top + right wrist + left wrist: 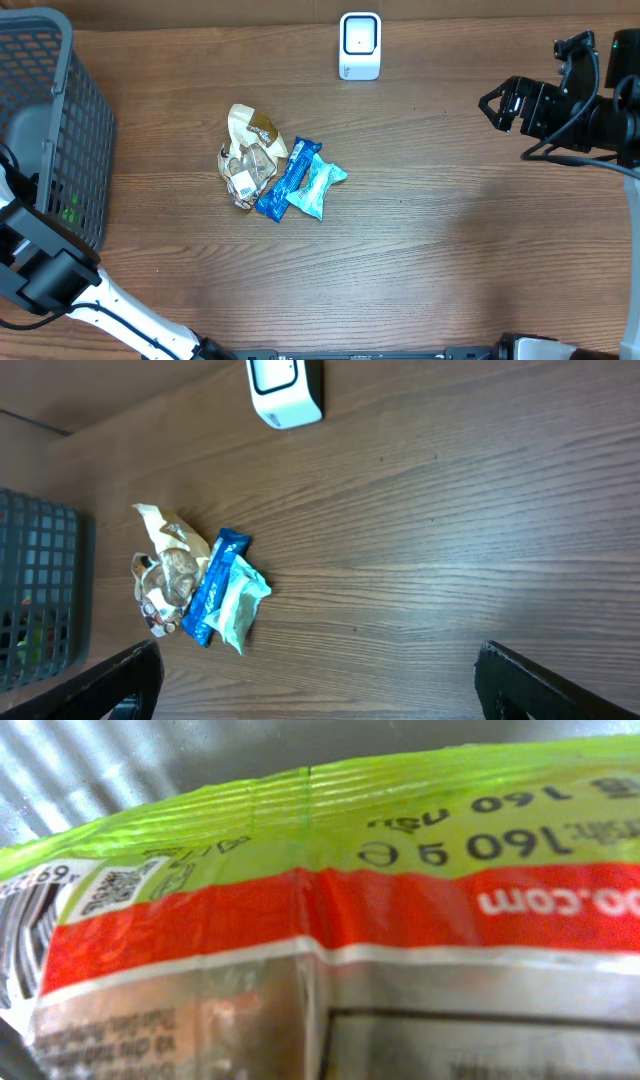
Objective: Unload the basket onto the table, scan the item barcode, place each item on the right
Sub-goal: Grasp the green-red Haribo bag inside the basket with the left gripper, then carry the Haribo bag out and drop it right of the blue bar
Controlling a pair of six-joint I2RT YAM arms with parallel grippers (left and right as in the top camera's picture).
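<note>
The wood (318,680) past the teal packet is empty. My left gripper will next lift the snack packet out of the basket (60,120), then lower it there.
A green and red snack packet (330,910) fills the left wrist view at very close range. Its barcode (22,935) shows at the left edge. My left gripper is down inside the grey basket (60,120); its fingers are hidden behind the packet, and it is shut on the packet. A bit of green (70,213) shows through the basket mesh. The white scanner (360,45) stands at the back middle of the table. My right gripper (497,108) hovers open and holds nothing at the right, well above the wood (318,680).
Three snacks lie in a pile at mid-table: a beige wrapper (250,160), a blue bar (285,180) and a teal packet (318,188). The basket takes up the far left. Bare wood (450,230) lies between the pile and the right arm.
</note>
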